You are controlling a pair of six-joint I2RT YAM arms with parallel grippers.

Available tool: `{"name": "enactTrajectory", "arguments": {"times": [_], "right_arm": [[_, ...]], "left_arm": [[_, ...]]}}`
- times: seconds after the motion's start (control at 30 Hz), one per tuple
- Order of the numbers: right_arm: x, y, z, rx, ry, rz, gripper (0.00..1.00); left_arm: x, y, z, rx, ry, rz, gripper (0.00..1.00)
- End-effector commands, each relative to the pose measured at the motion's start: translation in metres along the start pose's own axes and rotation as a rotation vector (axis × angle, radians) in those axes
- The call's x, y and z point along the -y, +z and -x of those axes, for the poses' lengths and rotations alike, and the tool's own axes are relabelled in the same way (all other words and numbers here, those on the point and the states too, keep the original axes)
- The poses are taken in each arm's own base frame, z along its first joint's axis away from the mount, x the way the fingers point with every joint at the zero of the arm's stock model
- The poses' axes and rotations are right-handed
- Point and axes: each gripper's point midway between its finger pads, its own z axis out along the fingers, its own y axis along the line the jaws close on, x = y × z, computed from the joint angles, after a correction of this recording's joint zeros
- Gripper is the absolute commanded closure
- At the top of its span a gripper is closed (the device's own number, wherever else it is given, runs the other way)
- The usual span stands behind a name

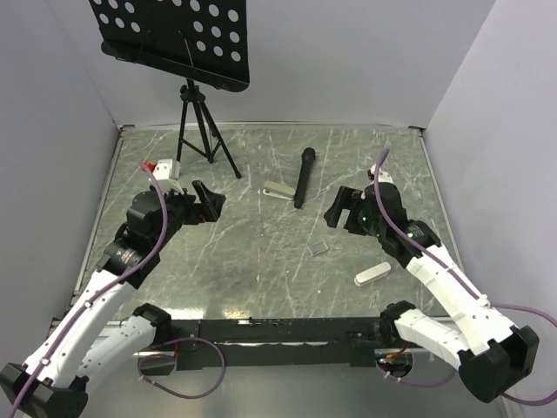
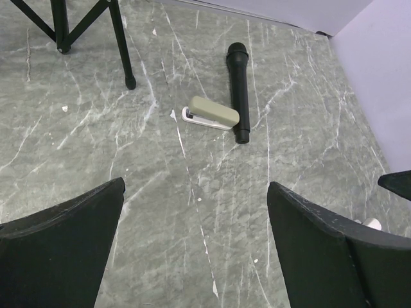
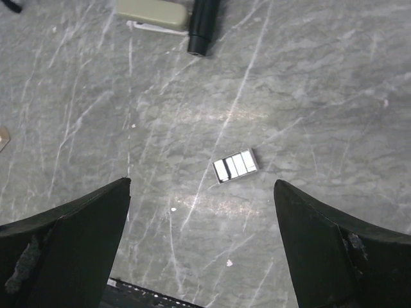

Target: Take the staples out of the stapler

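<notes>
My right gripper has the white oblong object below it and farther back, so next it should move back and down and turn its fingers across the white oblong object's narrow width [image 1: 376,272].
A beige stapler [image 1: 278,190] lies closed on the grey marble table, its right end against a black microphone [image 1: 305,177]. It also shows in the left wrist view [image 2: 210,113] and at the top edge of the right wrist view [image 3: 152,13]. A small block of silver staples [image 1: 319,248] lies loose on the table, also in the right wrist view [image 3: 236,165]. My left gripper [image 1: 209,202] is open and empty, left of the stapler, jaws wide apart [image 2: 196,184]. My right gripper [image 1: 338,212] is open and empty, hovering just right of the staples [image 3: 202,182].
The microphone [image 2: 238,90] lies lengthwise beside the stapler. A music stand's tripod [image 1: 204,131] stands at the back left. A white oblong object [image 1: 372,274] lies near the right arm. A red and white item [image 1: 164,167] sits at far left. Walls enclose the table.
</notes>
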Motion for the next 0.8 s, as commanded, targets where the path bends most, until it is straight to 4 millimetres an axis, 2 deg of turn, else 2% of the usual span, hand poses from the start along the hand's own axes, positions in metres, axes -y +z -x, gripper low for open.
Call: {"name": "enactTrajectory", "arguments": {"times": [0.0,0.27,0.3,0.43,0.6,0.7,0.77], "right_arm": [[0.009,-0.015,0.016,0.029,0.130,-0.114,0.00],[0.052,-0.042,-0.008,-0.016,0.401,-0.419,0.02],[0.061,-0.045,-0.018,-0.033,0.413,-0.463,0.03],[0.094,-0.068,-0.030,0.054,0.535,-0.603,0.06],[0.119,-0.067,-0.042,0.098,0.566,-0.660,0.09],[0.132,-0.062,-0.050,0.067,0.566,-0.724,0.09],[0.137,-0.057,-0.056,0.028,0.559,-0.746,0.09]], "left_arm": [[0.005,-0.001,0.009,0.033,0.006,-0.018,0.03],[0.004,-0.002,0.010,0.037,0.006,-0.010,0.03],[0.003,-0.003,0.011,0.043,0.005,-0.008,0.03],[0.000,-0.003,0.012,0.047,0.005,0.010,0.04],[0.005,-0.006,0.018,0.070,0.006,-0.016,0.04],[0.010,-0.003,0.015,0.056,0.007,-0.043,0.04],[0.006,0.003,0.009,0.020,-0.007,-0.012,0.05]]}}
